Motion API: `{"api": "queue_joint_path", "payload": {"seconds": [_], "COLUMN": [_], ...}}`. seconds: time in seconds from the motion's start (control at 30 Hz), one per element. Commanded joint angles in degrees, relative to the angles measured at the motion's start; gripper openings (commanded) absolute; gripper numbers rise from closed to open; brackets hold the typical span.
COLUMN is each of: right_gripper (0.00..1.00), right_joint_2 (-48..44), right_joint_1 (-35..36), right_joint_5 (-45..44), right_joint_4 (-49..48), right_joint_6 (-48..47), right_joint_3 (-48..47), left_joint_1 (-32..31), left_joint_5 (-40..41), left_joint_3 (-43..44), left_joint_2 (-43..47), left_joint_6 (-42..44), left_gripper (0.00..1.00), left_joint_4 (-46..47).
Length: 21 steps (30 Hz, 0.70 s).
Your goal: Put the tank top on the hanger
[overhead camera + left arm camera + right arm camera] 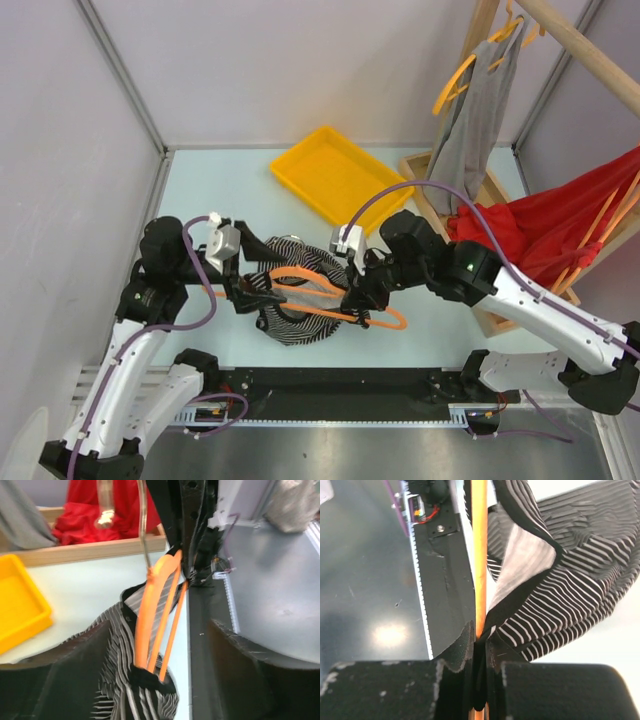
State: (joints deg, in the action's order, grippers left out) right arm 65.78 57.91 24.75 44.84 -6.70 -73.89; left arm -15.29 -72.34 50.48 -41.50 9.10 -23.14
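Note:
The hanger (310, 276) should go on the wooden bar (596, 62) next, where the part of the bar beside the grey garment is empty. I need to raise my right gripper toward the right in the top view and release the hanger there.
The striped tank top (300, 312) hangs bunched above the table between the arms, with the orange hanger (310, 276) threaded through it and sticking out to the right. My left gripper (243, 290) stands wide open at the garment's left side. In the left wrist view the hanger (150, 610) runs into the tank top's (115, 650) dark edge between the spread fingers of this gripper (160, 680). My right gripper (357, 300) is shut on the tank top's dark strap edge (520, 605); the hanger bar (479, 555) runs through the same gap in the gripper (480, 639).
A yellow tray (330, 175) sits behind the garment. At the right stand a wooden crate (500, 315), a big red cloth (560, 220) and a grey garment (475, 110) hanging from a wooden rail (590, 50). A black rail (340, 385) lines the near edge.

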Motion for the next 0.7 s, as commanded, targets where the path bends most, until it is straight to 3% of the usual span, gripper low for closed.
{"api": "queue_joint_path", "payload": {"seconds": [0.0, 0.17, 0.3, 0.53, 0.67], "right_gripper": [0.0, 0.0, 0.0, 0.0, 0.0], "right_joint_2": [-2.9, -4.8, -6.2, -10.1, -11.5], "right_joint_1": [0.2, -0.5, -5.6, -14.6, -20.5], "right_joint_5": [-7.4, -19.5, -22.4, -35.2, -42.9], "right_joint_4": [0.6, 4.0, 6.1, 11.1, 19.8], "right_joint_6": [6.3, 14.0, 19.0, 25.9, 29.9], "right_joint_3": [0.4, 2.8, 3.4, 1.2, -2.5], "left_joint_1": [0.3, 0.4, 1.2, 2.5, 2.7], "left_joint_5": [8.5, 24.2, 36.2, 40.2, 40.7], "left_joint_3": [1.6, 0.9, -0.7, -2.1, -2.3], "left_joint_2": [0.5, 1.7, 3.2, 5.2, 5.4], "left_joint_6": [0.3, -2.0, -2.8, -3.6, -3.7], "left_gripper": [0.99, 0.99, 0.99, 1.0, 0.99], "left_joint_4": [1.9, 4.1, 5.5, 7.0, 7.2]}}
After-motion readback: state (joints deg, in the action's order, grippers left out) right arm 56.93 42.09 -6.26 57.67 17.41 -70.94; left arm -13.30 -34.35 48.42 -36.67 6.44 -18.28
